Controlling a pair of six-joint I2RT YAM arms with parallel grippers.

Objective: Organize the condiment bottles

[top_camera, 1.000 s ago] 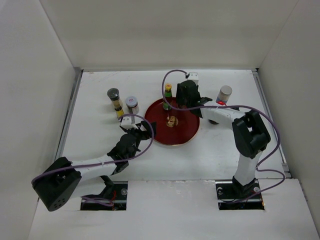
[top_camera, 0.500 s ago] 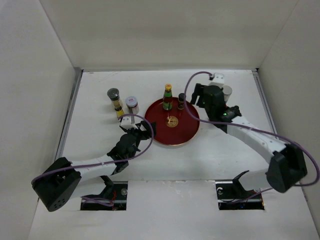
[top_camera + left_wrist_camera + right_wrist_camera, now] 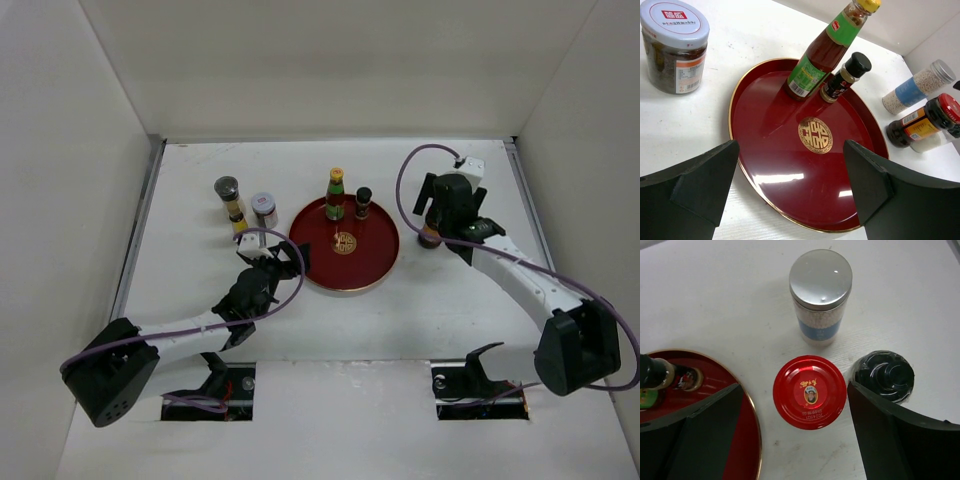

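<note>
My right gripper moves down around the lid of the red-capped jar next and closes on it, since the jar already stands lined up between the open fingers.
A dark red tray holds a yellow-capped sauce bottle and a small black-capped bottle, both upright. My right gripper is open, its fingers straddling a red-capped jar from above, apart from it. A silver-capped jar and a black-capped bottle stand right beside it. My left gripper is open and empty at the tray's left rim. A grey-capped jar, a white-lidded jar and a small yellow-capped bottle stand left of the tray.
White walls close in the table on three sides. The right finger is close to the black-capped bottle. The left wrist view also shows the red-capped jar and the silver-capped jar beyond the tray.
My right gripper has left the small black-capped bottle standing on the tray and swung right to above the red-capped jar. The left arm has barely moved.
</note>
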